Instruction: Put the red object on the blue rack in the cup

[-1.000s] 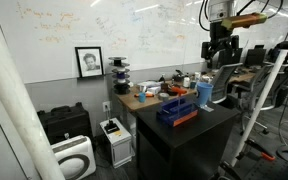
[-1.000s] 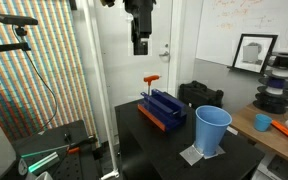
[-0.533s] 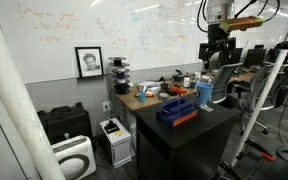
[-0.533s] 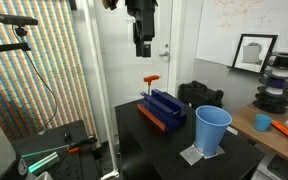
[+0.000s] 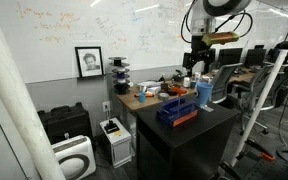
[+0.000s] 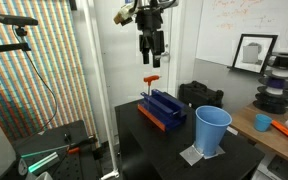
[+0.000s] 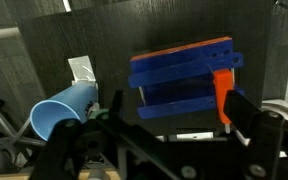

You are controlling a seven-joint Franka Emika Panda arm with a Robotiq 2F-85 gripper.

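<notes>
The robot will shift its gripper toward the right in the wrist view and down, then close it around the red object's top (image 7: 223,95), because that sits lower and off that way.
The dark navy-blue rack (image 6: 168,107) with an orange underside lies on the black table, and it also shows in the wrist view (image 7: 184,72) and in an exterior view (image 5: 174,110). The small orange-red object (image 6: 151,84) stands upright at the rack's end, and the wrist view (image 7: 222,95) shows it too. The light-blue cup (image 6: 212,130) stands upright beside the rack, as both other views show (image 5: 204,93) (image 7: 64,110). My gripper (image 6: 151,55) hangs open and empty above the red object, and its fingers are spread wide in the wrist view (image 7: 179,115).
The black table (image 6: 154,140) has drop-offs on its sides. A piece of silver-grey tape (image 6: 196,155) lies under the cup. A cluttered wooden desk (image 5: 149,97) stands behind the table. A whiteboard and a framed picture (image 6: 252,50) are on the wall. A camera stand (image 5: 254,100) is nearby.
The arm has moved a little toward the rack's end with the red object, and a little lower. The rack, the cup and the red object have not moved.
</notes>
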